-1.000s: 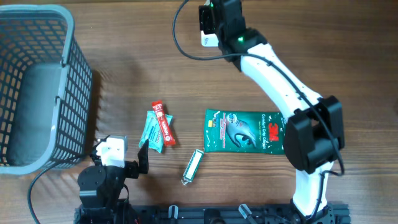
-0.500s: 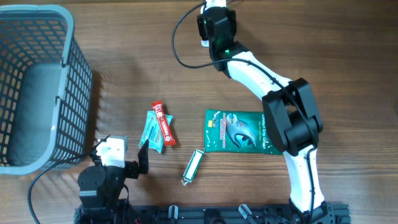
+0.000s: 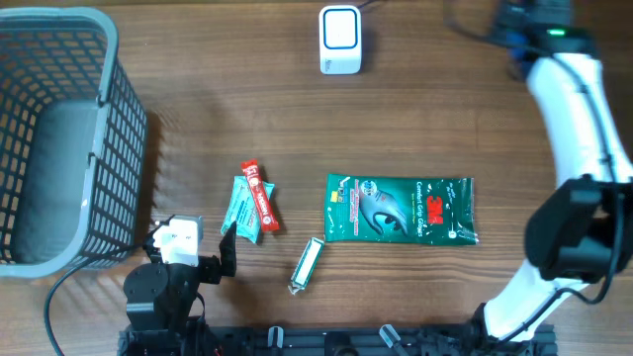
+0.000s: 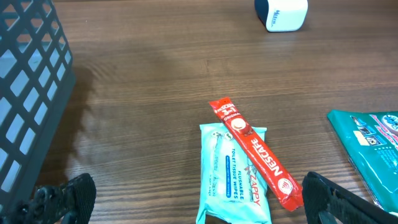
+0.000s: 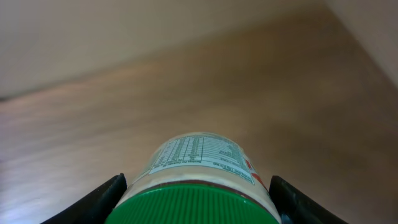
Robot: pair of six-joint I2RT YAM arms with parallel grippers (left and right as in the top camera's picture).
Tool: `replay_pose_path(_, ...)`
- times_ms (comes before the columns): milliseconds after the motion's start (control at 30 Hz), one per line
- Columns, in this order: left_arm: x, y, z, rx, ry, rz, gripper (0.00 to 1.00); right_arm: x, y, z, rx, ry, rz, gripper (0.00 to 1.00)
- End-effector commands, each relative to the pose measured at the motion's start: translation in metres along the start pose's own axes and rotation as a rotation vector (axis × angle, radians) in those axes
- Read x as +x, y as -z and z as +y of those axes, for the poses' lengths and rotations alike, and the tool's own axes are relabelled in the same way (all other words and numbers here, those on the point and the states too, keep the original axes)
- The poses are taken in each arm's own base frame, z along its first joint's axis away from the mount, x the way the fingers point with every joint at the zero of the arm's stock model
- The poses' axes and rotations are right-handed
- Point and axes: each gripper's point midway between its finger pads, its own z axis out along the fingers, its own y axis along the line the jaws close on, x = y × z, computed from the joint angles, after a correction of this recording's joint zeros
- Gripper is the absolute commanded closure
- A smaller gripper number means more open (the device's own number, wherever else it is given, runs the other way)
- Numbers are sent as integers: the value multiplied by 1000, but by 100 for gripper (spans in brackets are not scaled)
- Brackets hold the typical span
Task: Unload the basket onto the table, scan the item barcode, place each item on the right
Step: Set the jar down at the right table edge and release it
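My right gripper will next swing to the right in the overhead view and back, over the table's side (image 3: 590, 32), because the scanner and packs are in the middle.
A jar with a green ribbed lid and a white nutrition label (image 5: 196, 165) fills the bottom of the right wrist view, lid towards the camera. My right gripper (image 5: 196, 202) is shut on it, one black finger at each side. In the overhead view that gripper (image 3: 519, 22) is a blur at the far right back of the table, and the jar is hidden there. The white scanner (image 3: 339, 40) stands uncovered at the back middle, also seen as a white box (image 4: 281, 12) in the left wrist view. My left gripper (image 3: 190, 252) rests open near the front edge, nothing between its fingers (image 4: 65, 198).
A grey mesh basket (image 3: 59, 138) stands at the left. A teal wipes pack (image 3: 240, 210) with a red Nescafe stick (image 3: 260, 196) on it, a small green-white stick (image 3: 308, 264) and a green 3M pack (image 3: 401, 210) lie mid-table.
My right arm has swung from above the scanner to the far right back corner, carrying the jar and uncovering the scanner. The left arm has not moved.
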Motion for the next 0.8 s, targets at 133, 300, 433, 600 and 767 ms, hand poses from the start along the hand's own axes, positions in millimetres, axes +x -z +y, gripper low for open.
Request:
replay_pose_path(133, 2, -1, 2, -12, 12, 2, 0, 77, -91, -153, 167, -230, 250, 47)
replay_pose_path(300, 2, -1, 2, -12, 12, 2, 0, 149, -133, -203, 238, -297, 417, 48)
replay_pose_path(433, 2, -1, 2, -12, 12, 2, 0, 149, -128, -235, 277, -365, 402, 43)
replay_pose_path(600, 2, -1, 2, -12, 12, 2, 0, 120, -101, -259, 299, -442, 358, 2)
replay_pose_path(767, 2, -1, 2, -12, 12, 2, 0, 27, -22, -244, 214, -498, 139, 0)
